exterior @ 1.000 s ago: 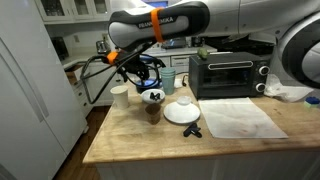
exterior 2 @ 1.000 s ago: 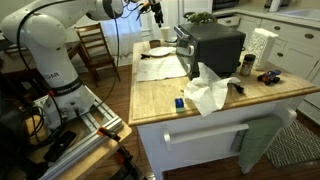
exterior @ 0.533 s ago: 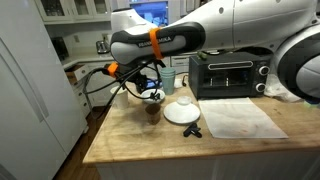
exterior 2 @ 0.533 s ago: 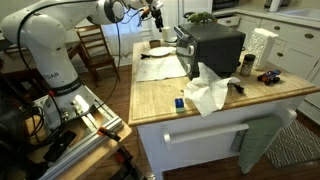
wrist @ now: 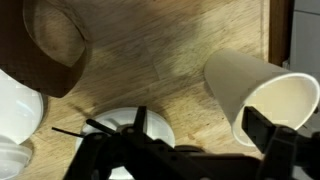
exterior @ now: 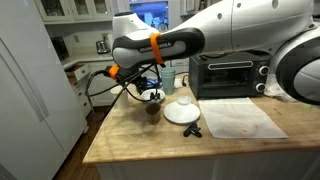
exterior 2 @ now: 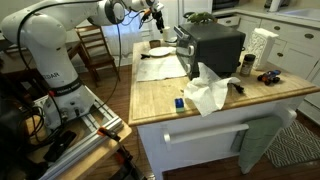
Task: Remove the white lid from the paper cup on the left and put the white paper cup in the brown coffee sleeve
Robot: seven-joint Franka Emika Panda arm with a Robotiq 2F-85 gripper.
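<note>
The cup's rim is already between my gripper's fingers; next they shift slightly away from the coffee sleeve and close on it at the cup's edge facing the bowl.
In the wrist view the white paper cup stands at the right with its mouth open and no lid on it. The brown coffee sleeve stands at the upper left, the light wood of the counter showing through inside. The round white bowl lies on the wood at the bottom centre. My gripper is open; its right finger overlaps the cup's rim and its left finger sits over the bowl. In an exterior view the gripper hangs low just behind the sleeve, and the cup stands to its left.
A wide white plate with a white mound on it lies beside the sleeve; its edge shows in the wrist view. A black toaster oven stands at the back, a paper sheet lies on the wooden counter.
The arm has moved down over the counter. Sleeve, bowl and plate have not moved.
</note>
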